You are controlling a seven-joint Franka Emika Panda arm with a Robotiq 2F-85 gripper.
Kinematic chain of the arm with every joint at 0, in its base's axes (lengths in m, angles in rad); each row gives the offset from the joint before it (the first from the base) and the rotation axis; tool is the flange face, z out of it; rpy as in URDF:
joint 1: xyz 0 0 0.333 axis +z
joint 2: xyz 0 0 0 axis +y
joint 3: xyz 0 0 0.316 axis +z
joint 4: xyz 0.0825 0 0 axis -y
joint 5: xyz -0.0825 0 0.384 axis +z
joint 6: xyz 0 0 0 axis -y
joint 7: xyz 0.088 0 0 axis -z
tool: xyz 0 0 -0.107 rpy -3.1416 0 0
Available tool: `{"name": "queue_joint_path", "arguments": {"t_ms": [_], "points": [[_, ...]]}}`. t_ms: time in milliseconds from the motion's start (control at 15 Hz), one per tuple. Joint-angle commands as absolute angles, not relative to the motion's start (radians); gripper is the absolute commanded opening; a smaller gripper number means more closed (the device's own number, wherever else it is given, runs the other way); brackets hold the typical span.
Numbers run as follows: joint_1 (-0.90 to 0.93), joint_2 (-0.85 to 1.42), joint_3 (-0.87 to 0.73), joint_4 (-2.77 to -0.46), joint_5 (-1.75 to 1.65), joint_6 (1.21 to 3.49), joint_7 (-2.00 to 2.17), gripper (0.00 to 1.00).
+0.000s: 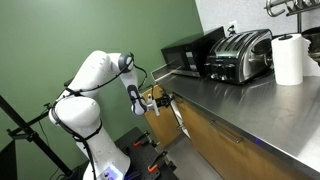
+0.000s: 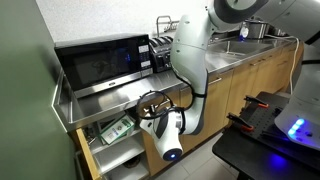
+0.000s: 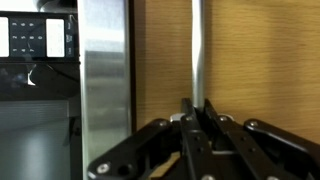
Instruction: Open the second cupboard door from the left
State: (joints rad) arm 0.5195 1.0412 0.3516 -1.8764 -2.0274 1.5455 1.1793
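Observation:
My gripper needs to move back, away from the steel counter, and pull the silver bar handle (image 3: 198,45) along before letting go of it, because the door is only slightly open.
The cupboard door (image 3: 160,60) is a light-brown wood-grain panel with a slim silver bar handle (image 3: 198,45). In the wrist view my gripper (image 3: 198,108) has both black fingers closed around the bar, right up against the panel. In an exterior view my gripper (image 1: 160,100) sits just below the steel counter edge at the far end of the cabinets, where a wood panel (image 1: 160,122) stands open. In an exterior view my gripper (image 2: 152,106) is under the microwave shelf, and the white wrist hides most of the door.
A steel counter (image 1: 235,100) carries a black microwave (image 1: 188,55), a toaster (image 1: 240,55) and a paper towel roll (image 1: 288,58). An open shelf compartment holds a green box (image 2: 118,128). A black tripod (image 1: 30,130) stands near the arm's base. Further wood doors (image 2: 255,85) run along the cabinets.

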Motion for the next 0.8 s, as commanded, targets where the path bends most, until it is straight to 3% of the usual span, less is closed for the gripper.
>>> {"name": "queue_joint_path", "arguments": {"t_ms": [0, 733], "points": [[0.509, 1.004, 0.402, -2.007, -2.057, 1.567, 1.208, 0.03], [0.504, 0.999, 0.51, -2.178, -1.945, 1.407, 1.29, 0.03]]}}
